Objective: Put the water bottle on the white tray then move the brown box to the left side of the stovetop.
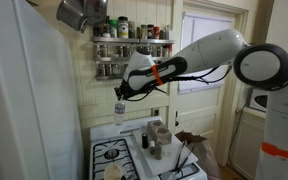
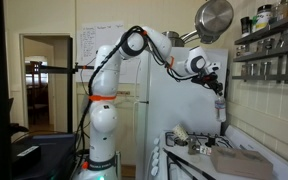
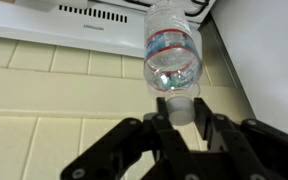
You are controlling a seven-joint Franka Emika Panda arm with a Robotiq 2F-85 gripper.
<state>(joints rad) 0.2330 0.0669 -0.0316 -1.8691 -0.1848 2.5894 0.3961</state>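
I need to swing and turn my gripper toward the brown box (image 2: 240, 162) next, then lower it onto the white tray beside the box and release the bottle, because the bottle hangs high by the wall.
My gripper (image 3: 181, 118) is shut on the pale cap of the water bottle (image 3: 172, 48), a clear bottle with a light label. The bottle hangs in the air by the tiled wall, above the back of the stovetop, in both exterior views (image 1: 120, 108) (image 2: 221, 111). The gripper (image 1: 122, 94) (image 2: 219, 97) is right above it. The white stovetop (image 1: 112, 154) has black burner grates. A narrow white tray (image 1: 145, 158) runs down its middle and carries jars. The brown box (image 2: 240, 162) (image 1: 158, 130) lies on the stove beside the jars.
Several grey jars and cups (image 1: 157, 138) (image 2: 192, 140) stand in the middle of the stove. A spice shelf (image 1: 132, 40) and a hanging metal pot (image 2: 214, 18) are on the wall above. A white fridge (image 1: 24, 100) stands beside the stove. The vented stove back shows in the wrist view (image 3: 94, 14).
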